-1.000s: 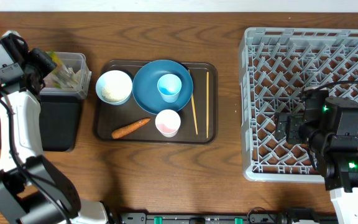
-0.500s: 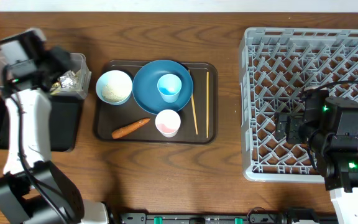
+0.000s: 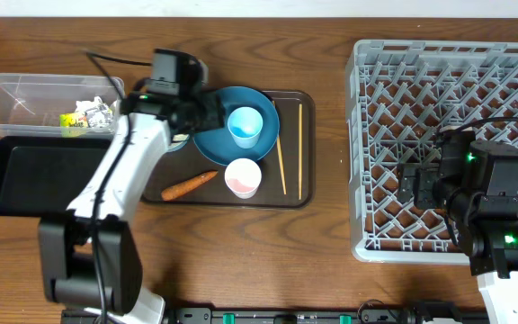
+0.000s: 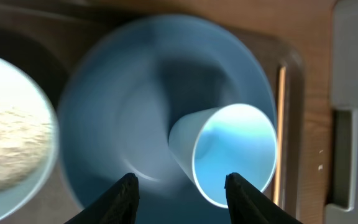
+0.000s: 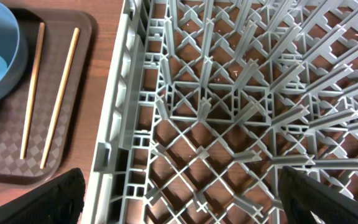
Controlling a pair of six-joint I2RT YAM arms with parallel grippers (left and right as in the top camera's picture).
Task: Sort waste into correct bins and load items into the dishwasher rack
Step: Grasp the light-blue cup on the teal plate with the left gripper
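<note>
My left gripper moves down and across onto the light blue cup's rim (image 3: 229,122) (image 4: 196,163) next, as the cup stands below it, to its right in the overhead view.
My left gripper (image 3: 198,110) is open and empty above the large dark blue bowl (image 3: 214,135). In the left wrist view its jaws (image 4: 180,186) hang over that bowl (image 4: 117,106), beside the light blue cup (image 4: 235,152) standing in it (image 3: 245,126). The small light blue bowl of rice (image 4: 5,124) lies left of it, mostly under my arm in the overhead view. The pale pink cup (image 3: 243,177), carrot (image 3: 189,185) and two chopsticks (image 3: 280,162) lie on the brown tray. My right gripper (image 5: 182,186) is open over the grey rack (image 3: 457,90).
The clear tub (image 3: 16,94) at far left holds the yellow-green wrapper (image 3: 68,119) and white tissue (image 3: 95,110). The black tray (image 3: 48,175) lies in front of it. The brown serving tray (image 3: 268,196) sits mid-table. The rack's wall (image 5: 114,124) borders the chopsticks (image 5: 58,99).
My left arm has swung right from the clear tub to above the dark blue bowl. The tub with wrapper and tissue is now uncovered. The right arm has not moved.
</note>
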